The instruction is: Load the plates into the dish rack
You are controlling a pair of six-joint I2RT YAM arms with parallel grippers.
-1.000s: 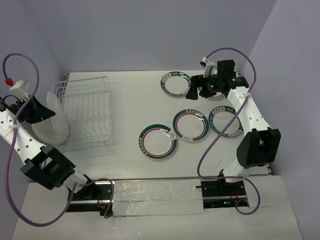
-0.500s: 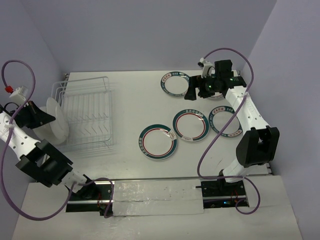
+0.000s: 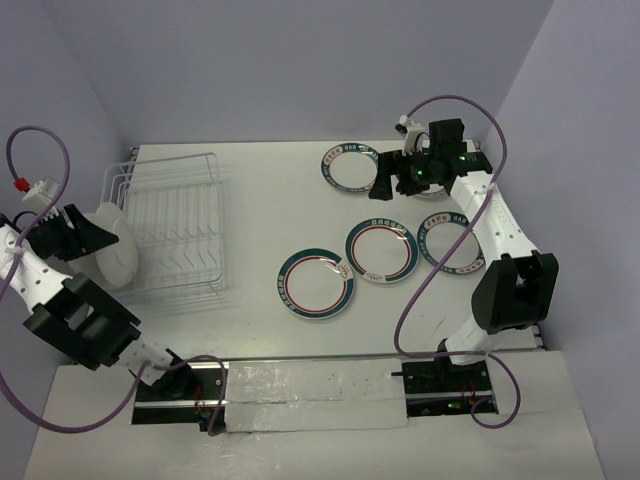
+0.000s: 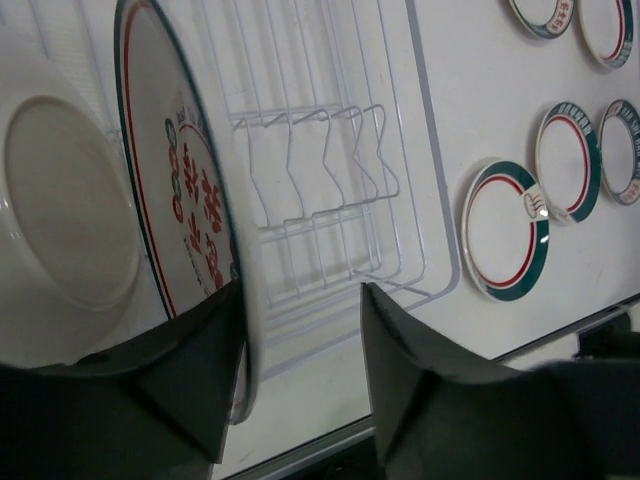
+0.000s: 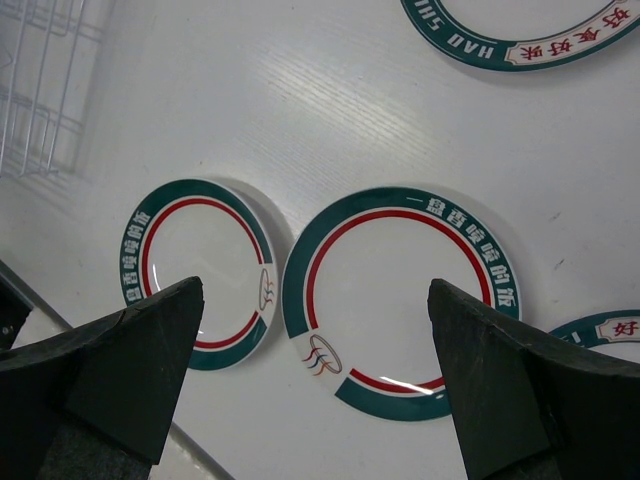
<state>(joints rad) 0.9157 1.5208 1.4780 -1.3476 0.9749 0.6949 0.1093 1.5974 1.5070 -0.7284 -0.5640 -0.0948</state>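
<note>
The right gripper needs to go left in the top view next, back and down onto the far rim of the plate [image 5: 248,218] nearest the rack, because bare tabletop borders that rim.
The white wire dish rack [image 3: 175,225] [image 4: 330,170] stands at the left of the table. At its left end a plate [image 3: 114,252] with a red centre pattern [image 4: 190,215] stands on edge, beside another plate showing its plain white underside [image 4: 65,195]. My left gripper [image 3: 92,238] [image 4: 300,345] is open around the patterned plate's rim, which lies against the left finger [image 4: 195,370]. Several teal-rimmed plates lie flat: [image 3: 352,167], [image 3: 381,249] [image 5: 400,300], [image 3: 316,283] [image 5: 200,272], [image 3: 452,244]. My right gripper [image 3: 388,180] [image 5: 315,345] hovers wide open above them, holding nothing.
Purple walls close in the table at the back and on both sides. The arm bases and a taped strip [image 3: 310,385] run along the near edge. A purple cable [image 3: 430,290] loops from the right arm over the table's right part.
My left gripper has opened and let go of the patterned plate, which has settled lower at the rack's left end. The right arm has shifted slightly left and stays open.
</note>
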